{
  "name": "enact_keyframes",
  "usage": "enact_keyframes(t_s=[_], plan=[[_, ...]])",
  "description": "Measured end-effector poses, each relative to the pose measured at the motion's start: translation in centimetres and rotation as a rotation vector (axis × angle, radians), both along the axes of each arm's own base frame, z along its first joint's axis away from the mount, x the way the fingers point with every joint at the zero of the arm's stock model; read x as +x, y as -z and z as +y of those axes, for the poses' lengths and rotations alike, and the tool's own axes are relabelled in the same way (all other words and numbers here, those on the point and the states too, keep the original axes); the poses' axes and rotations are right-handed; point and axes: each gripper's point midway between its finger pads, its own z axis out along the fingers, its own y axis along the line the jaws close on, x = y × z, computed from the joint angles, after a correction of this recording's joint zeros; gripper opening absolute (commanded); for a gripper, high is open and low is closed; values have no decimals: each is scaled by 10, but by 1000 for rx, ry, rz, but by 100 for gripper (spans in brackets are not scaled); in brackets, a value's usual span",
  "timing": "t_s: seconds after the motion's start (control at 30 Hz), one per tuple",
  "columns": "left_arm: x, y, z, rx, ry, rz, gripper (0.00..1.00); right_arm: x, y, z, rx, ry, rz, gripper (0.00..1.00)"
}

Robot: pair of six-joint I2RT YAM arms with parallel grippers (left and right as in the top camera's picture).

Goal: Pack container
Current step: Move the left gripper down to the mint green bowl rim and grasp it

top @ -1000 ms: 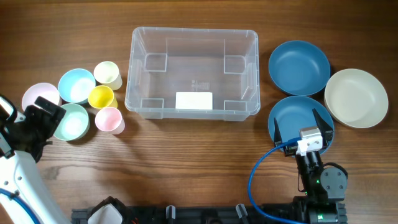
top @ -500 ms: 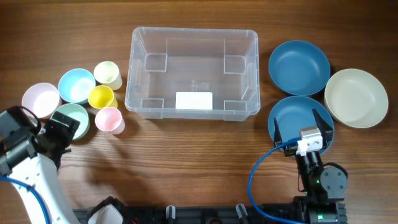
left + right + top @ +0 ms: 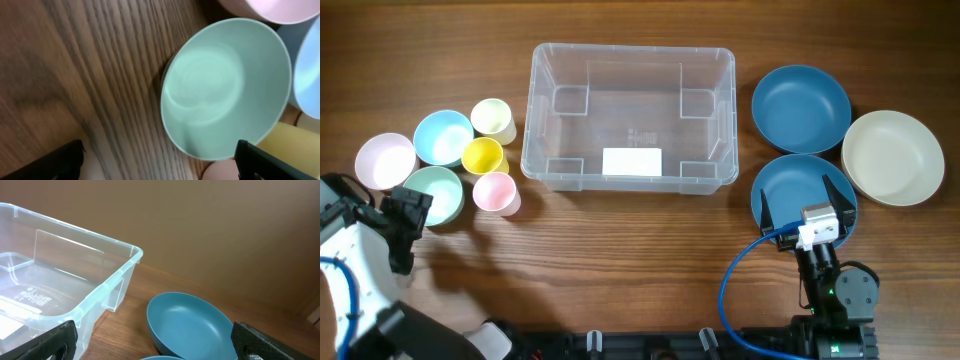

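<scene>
My left gripper moves down onto the mint bowl's near rim [image 3: 163,111] next, as it lies below the open fingers, facing bare wood, clear of neighboring cups.
The container [image 3: 630,120] is a large clear bin at the table's middle back, with nothing in it but its white label [image 3: 632,161]. It also shows in the right wrist view [image 3: 60,290]. My left gripper [image 3: 408,228] is open and empty, just in front of and left of the mint bowl [image 3: 435,195]. In the left wrist view the mint bowl [image 3: 225,85] lies ahead of the open gripper [image 3: 160,167]. My right gripper [image 3: 802,198] is open and empty, held over the near blue bowl [image 3: 790,178]. In the right wrist view the gripper [image 3: 157,350] faces the far blue bowl [image 3: 192,322].
Left of the bin stand a pink bowl [image 3: 385,160], a light blue bowl [image 3: 443,137], a cream cup [image 3: 493,120], a yellow cup [image 3: 483,156] and a pink cup [image 3: 494,192]. At the right are the far blue bowl [image 3: 800,107] and a cream bowl [image 3: 892,157].
My left arm has come down, the gripper staying near the mint bowl's left side. The right arm has not moved.
</scene>
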Motion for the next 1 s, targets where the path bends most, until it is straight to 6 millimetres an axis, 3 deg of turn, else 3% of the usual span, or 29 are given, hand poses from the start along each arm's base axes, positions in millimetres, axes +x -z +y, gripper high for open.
enact_keyframes(t_s=[0.13,0.3,0.43,0.67,0.9,1.0], plan=[[9,9,8,7,-7,-11,85,0,0,0,0,0,0,100],[14,21,13,-1,-6,-7,88,0,0,0,0,0,0,100],[17,27,15,-5,-9,-4,82,0,0,0,0,0,0,100],[21,27,19,9,-8,-19,61,0,0,0,0,0,0,100],[18,33,16,7,-9,-18,60,0,0,0,0,0,0,100],[18,35,16,7,-9,-17,56,0,0,0,0,0,0,100]])
